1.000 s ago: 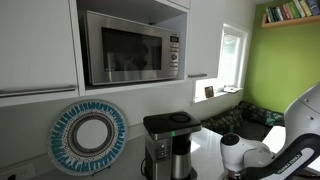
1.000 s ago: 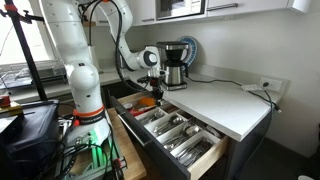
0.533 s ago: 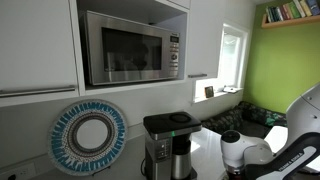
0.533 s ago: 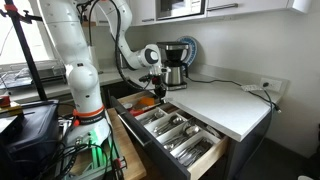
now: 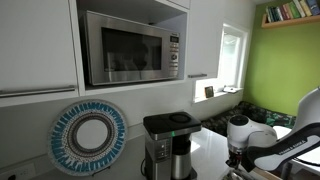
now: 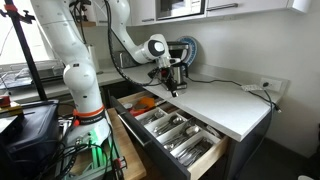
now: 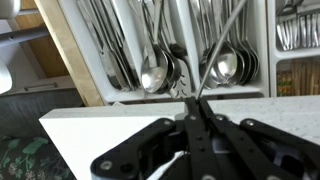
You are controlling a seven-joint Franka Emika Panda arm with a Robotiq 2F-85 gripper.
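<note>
The bare white counter has a clear part with room to release the utensil, so my gripper should move away from the open drawer [image 6: 205, 152] next and turn as it goes down there.
In the wrist view my gripper [image 7: 193, 100] is shut on the thin handle of a metal utensil [image 7: 222, 45]; the handle runs from the fingertips toward the top right. Its working end is out of sight. Below the gripper lies the white counter's edge [image 7: 100, 125]. Beyond that is the open cutlery drawer [image 7: 75, 60], with spoons [image 7: 155, 72] and forks in its compartments. In an exterior view the gripper [image 6: 170, 88] hangs above the counter's front edge, beside the open drawer [image 6: 205, 152].
A coffee maker [image 6: 178, 55] stands at the back of the counter, close behind the arm, with a blue round plate [image 5: 90, 137] beside it. The microwave [image 5: 130, 47] sits in the cabinet above. An orange item [image 6: 143, 101] lies in the drawer's far end.
The arm has risen from over the drawer and swung toward the counter and coffee maker, still shut on the utensil.
</note>
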